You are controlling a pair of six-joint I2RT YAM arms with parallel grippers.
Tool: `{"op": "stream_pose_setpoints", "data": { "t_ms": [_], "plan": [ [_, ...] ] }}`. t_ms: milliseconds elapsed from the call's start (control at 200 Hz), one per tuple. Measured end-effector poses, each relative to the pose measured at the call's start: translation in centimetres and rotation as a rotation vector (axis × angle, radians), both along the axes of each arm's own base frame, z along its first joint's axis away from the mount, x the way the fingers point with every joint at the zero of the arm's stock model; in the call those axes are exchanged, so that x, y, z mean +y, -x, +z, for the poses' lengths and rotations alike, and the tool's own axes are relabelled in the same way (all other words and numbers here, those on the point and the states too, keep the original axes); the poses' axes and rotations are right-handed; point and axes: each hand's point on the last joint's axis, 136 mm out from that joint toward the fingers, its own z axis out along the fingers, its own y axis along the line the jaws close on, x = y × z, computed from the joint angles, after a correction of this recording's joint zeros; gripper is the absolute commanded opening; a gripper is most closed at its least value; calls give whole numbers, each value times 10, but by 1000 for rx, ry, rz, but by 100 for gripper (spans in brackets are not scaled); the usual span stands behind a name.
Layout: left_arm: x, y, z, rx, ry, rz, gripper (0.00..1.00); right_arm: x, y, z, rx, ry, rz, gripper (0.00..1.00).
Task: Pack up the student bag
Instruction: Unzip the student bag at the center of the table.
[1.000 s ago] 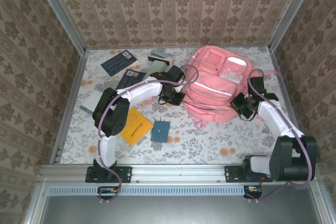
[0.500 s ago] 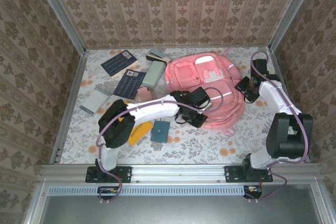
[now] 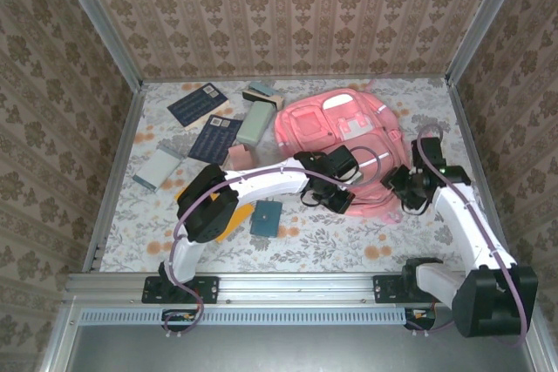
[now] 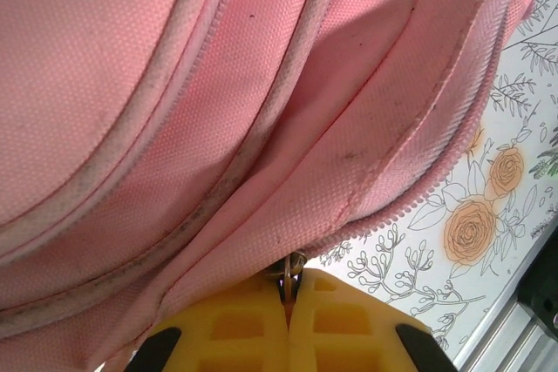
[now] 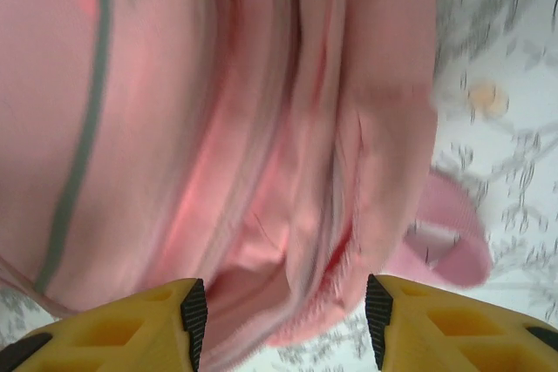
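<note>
The zip behind stands open, so my left gripper needs to pull the zipper pull outward to the bag's edge by the small pink box next, then let go.
The student bag (image 3: 336,128), a large pink backpack, lies at the back middle of the table. My left gripper (image 3: 342,199) sits at the bag's near edge. In the left wrist view its yellow fingers (image 4: 349,328) are shut on a small metal zipper pull (image 4: 292,266), at the end of a zip line in the pink fabric (image 4: 218,84). My right gripper (image 3: 399,182) is at the bag's near right corner. Its jaws (image 5: 282,320) stand open around a blurred fold of the bag (image 5: 261,172), without pinching it.
Left of the bag lie two dark blue notebooks (image 3: 196,104) (image 3: 216,135), a pale green case (image 3: 255,122), a small pink box (image 3: 237,156) and a light blue item (image 3: 157,169). A teal booklet (image 3: 266,217) and a yellow booklet (image 3: 228,219) lie near the left arm. Metal rails edge the table (image 3: 349,241).
The bag has turned and slid left. My left gripper moved right along its near edge, still shut. My right gripper opened, swung away, then came back to the bag's near right corner.
</note>
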Motion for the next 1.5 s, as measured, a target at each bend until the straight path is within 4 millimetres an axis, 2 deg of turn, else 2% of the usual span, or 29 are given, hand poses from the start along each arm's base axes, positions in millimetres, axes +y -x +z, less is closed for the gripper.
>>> {"op": "stream_pose_setpoints", "data": {
  "t_ms": [165, 305, 420, 520, 775, 910, 1070, 1325, 1425, 1500],
  "plan": [
    [-3, 1, 1, 0, 11, -5, 0, 27, 21, -28, 73, -86, 4, 53],
    [-2, 2, -2, 2, 7, -6, 0, 38, 15, -37, 83, -116, -11, 46],
    [0, 3, -3, 4, 2, -7, 0, 39, 9, -41, 85, -127, -37, 28],
    [0, 6, -5, 6, -3, -10, 0, 40, 8, -44, 84, -129, -41, 0],
    [8, 7, -14, 8, -31, -5, 0, 36, 5, -42, 73, -97, -15, 0],
    [16, -1, -20, -4, -53, 18, 0, 32, 5, -41, 72, -86, -8, 0],
    [42, -30, -29, -35, -111, 78, 0, 21, 3, -40, 63, -71, -9, 0],
    [114, -110, -37, -131, -254, 211, 0, 3, 3, -39, 52, -36, -24, 0],
    [127, -137, -29, -169, -268, 242, 0, 0, 5, -38, 51, -31, -20, 0],
    [127, -151, -24, -185, -267, 247, 0, 0, 4, -37, 43, -31, -15, 0]
  ]
}}
